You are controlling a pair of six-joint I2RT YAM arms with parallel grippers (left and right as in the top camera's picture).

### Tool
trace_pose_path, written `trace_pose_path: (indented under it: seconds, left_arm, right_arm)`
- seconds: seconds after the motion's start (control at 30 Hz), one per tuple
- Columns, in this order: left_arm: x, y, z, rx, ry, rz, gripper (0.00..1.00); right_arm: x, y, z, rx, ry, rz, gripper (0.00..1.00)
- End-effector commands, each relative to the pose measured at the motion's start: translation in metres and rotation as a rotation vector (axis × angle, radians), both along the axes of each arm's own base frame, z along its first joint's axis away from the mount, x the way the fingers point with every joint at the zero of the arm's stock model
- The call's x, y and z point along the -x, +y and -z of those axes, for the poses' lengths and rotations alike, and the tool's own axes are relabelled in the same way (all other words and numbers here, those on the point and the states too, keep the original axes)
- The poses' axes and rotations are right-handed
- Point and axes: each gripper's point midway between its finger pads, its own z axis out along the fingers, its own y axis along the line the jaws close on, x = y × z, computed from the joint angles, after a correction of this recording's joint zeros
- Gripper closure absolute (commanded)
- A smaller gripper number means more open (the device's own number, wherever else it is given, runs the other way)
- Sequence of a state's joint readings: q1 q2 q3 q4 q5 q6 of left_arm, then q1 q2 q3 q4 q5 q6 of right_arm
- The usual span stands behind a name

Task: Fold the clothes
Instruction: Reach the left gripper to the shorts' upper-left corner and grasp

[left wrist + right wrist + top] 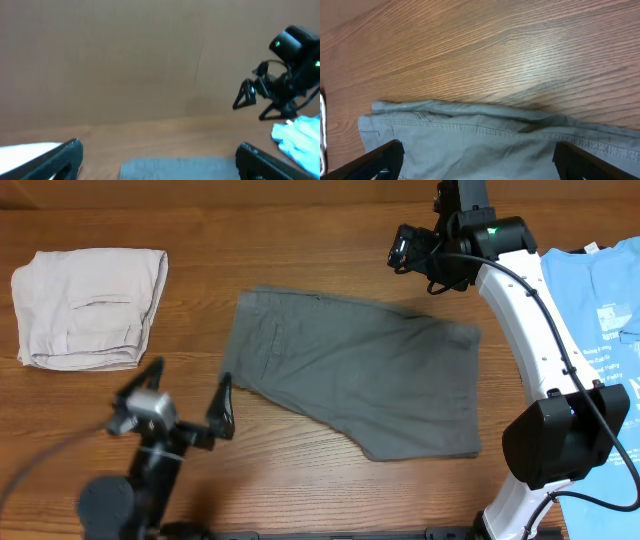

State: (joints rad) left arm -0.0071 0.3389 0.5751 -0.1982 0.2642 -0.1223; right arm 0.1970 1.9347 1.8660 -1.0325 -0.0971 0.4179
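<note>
My left gripper moves outward next, tilts its fingers down and lowers onto the shorts' far waistband corner by the beige garment.
The dark-grey shorts (350, 375) lie spread flat in the middle of the table, folded once lengthwise, waistband to the left. My left gripper (190, 395) is open and empty, just left of the shorts' near left corner. In the left wrist view its fingers (157, 160) frame the shorts' edge (177, 169). My right gripper (410, 248) is open and empty, raised above the shorts' far right edge. In the right wrist view the fingers (477, 160) hover over the grey cloth (480, 145).
A pale beige folded garment (88, 305) lies at the far left. A light-blue T-shirt with white print (600, 320) lies at the right edge, partly under my right arm (530, 340). The left arm base (110, 500) stands at the front left.
</note>
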Motion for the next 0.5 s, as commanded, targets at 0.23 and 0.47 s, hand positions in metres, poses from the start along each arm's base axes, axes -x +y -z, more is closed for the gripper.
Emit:
trace_pose_path:
  seconds: [0.23, 0.47]
  left_arm:
    - [-0.098, -0.008, -0.034, -0.177, 0.670, 0.103, 0.00]
    - [-0.164, -0.009, 0.008, -0.162, 0.987, 0.134, 0.00]
  right_arm:
    - [-0.002, 0.000, -0.004, 0.004, -0.015, 0.000, 0.00]
    - [-0.002, 0.000, -0.004, 0.004, -0.015, 0.000, 0.00]
